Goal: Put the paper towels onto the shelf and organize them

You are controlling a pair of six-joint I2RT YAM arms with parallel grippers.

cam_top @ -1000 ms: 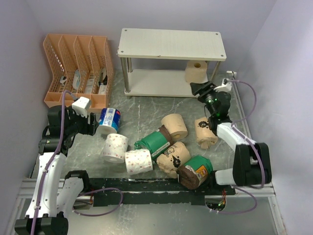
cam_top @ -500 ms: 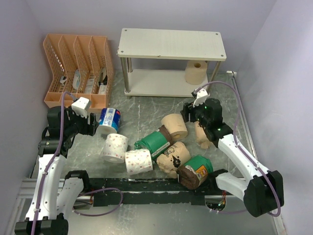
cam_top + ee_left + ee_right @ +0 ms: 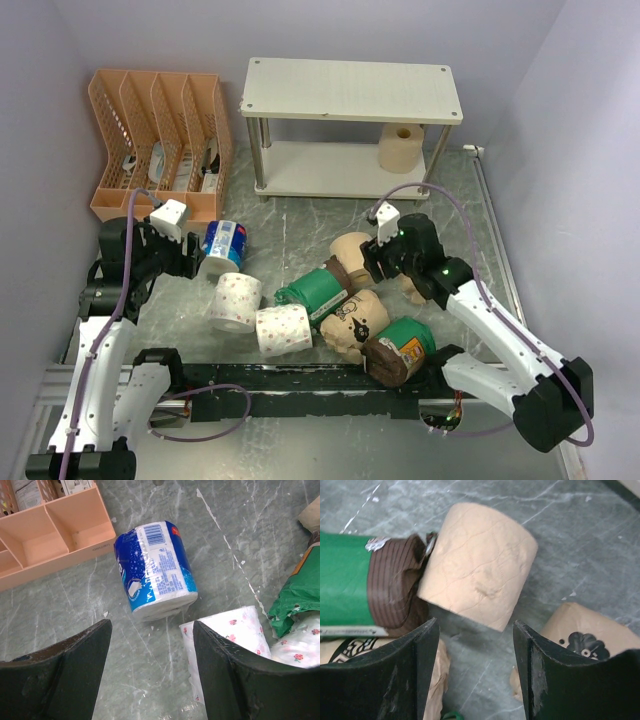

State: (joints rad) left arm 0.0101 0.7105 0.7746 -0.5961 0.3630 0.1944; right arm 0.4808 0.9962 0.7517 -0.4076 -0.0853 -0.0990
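I will next lower my right gripper and shift it onto the plain tan roll's near end [image 3: 354, 266] [image 3: 474, 602], because that end is below my gripper and to its left in the top view.
The shelf [image 3: 350, 90] stands at the back with one tan roll [image 3: 402, 147] upright on its lower board. My right gripper [image 3: 372, 262] is open and empty, just above the table beside a plain tan roll [image 3: 357, 255], which lies just ahead of the jaws in the right wrist view [image 3: 477, 582]. My left gripper [image 3: 190, 258] is open and empty next to a blue-white roll [image 3: 224, 247], also in the left wrist view [image 3: 155, 570]. Two white speckled rolls [image 3: 236, 300] [image 3: 284, 330], a green roll [image 3: 318, 290], a printed kraft roll [image 3: 355, 320] and a brown-and-green roll [image 3: 400, 350] lie mid-table.
The orange file organizer [image 3: 160, 140] stands at the back left, close to my left gripper. Another kraft roll [image 3: 418, 288] lies partly under my right arm. A black rail [image 3: 300, 385] runs along the near table edge.
My right arm has drawn back from the shelf's lower board, toward the near left, and now hovers by the tan roll on the table. The left arm has hardly moved.
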